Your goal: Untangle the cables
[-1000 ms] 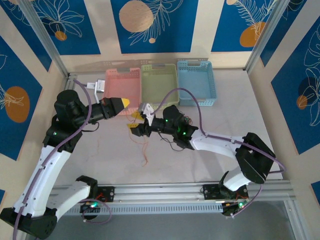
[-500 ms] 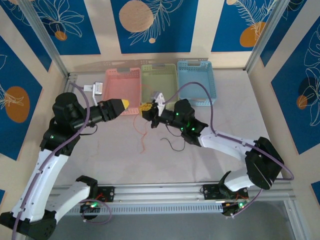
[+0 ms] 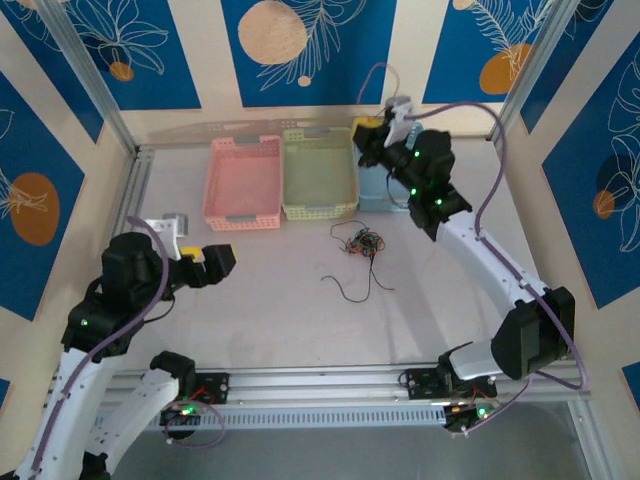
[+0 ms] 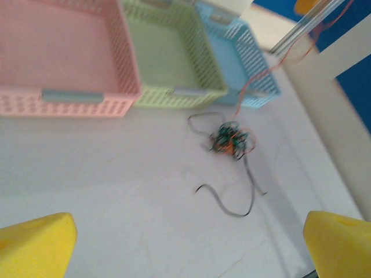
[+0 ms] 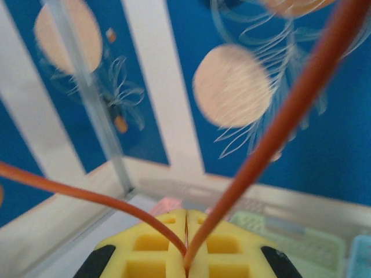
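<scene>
My right gripper turns downward next and goes down into the blue basket (image 5: 362,258) to release the orange cable (image 5: 278,133). The basket's open top lies below my right gripper.
The cables lie as a small knot of orange, green and black wire (image 3: 362,243) on the table in front of the green basket; the knot shows again in the left wrist view (image 4: 232,139). A loose black cable (image 3: 352,290) curls just near of it (image 4: 232,204). My right gripper (image 3: 369,129) is raised high over the blue basket, shut on an orange cable (image 5: 278,133) that is pinched between its yellow fingers (image 5: 145,255). That orange cable (image 4: 255,87) runs up from beside the knot. My left gripper (image 3: 220,260) is open and empty, low at the left, well apart from the knot.
A pink basket (image 3: 243,183), a green basket (image 3: 319,175) and a blue basket (image 3: 372,195) stand in a row at the back. A metal frame post (image 3: 520,80) rises close to the right arm. Bare table lies between the left gripper and the knot.
The right gripper shut on the orange cable and swung up and back to the right with it. The left gripper opened and drew back to the near left.
</scene>
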Action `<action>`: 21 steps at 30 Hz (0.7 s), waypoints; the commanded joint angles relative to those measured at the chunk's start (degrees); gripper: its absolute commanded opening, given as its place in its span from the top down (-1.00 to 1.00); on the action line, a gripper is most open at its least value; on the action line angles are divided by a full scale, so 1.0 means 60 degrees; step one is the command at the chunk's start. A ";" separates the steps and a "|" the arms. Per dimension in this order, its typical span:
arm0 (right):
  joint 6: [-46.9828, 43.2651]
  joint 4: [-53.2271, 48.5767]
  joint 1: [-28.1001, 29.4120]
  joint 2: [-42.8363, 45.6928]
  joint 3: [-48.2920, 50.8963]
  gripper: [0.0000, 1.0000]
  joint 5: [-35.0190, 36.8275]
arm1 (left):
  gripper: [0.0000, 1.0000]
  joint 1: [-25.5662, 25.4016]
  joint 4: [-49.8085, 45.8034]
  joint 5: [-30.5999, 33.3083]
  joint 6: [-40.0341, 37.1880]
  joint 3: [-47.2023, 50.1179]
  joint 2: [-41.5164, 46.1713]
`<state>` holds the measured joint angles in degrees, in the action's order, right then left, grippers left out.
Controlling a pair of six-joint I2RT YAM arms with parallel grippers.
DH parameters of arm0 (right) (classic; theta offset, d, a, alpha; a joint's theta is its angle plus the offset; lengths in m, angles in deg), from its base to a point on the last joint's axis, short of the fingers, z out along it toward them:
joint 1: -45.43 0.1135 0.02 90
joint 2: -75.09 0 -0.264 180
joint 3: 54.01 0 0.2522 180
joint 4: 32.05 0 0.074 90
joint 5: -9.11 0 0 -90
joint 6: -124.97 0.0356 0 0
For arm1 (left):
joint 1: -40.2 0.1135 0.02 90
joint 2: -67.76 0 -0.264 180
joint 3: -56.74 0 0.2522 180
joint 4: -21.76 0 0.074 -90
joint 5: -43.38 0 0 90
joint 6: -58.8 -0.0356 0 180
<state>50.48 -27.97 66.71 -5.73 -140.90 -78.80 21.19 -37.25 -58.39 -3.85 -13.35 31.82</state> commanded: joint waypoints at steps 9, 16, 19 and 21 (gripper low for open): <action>-0.0069 -0.1727 -0.1353 -0.3491 -0.4383 1.00 0.3033 | -1.00 -0.0071 -0.0441 0.0124 -0.0603 0.1080 0.0453; -0.0470 -0.2090 -0.1732 -0.5219 -0.5760 1.00 0.3826 | -1.00 -0.0070 -0.0273 0.0089 -0.0646 0.1375 0.0895; -0.0318 -0.2417 -0.1860 -0.5798 -0.5884 1.00 0.3693 | -1.00 -0.0070 -0.0178 0.0035 -0.0648 0.1437 0.1068; -0.0286 -0.2544 -0.1892 -0.6068 -0.5749 1.00 0.3702 | -1.00 -0.0070 -0.0145 -0.0022 -0.0661 0.1464 0.1080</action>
<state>48.93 -41.30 55.87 -40.39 -174.16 -58.63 21.19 -39.39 -57.36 -6.32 -5.05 37.66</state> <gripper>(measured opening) 0.063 0.998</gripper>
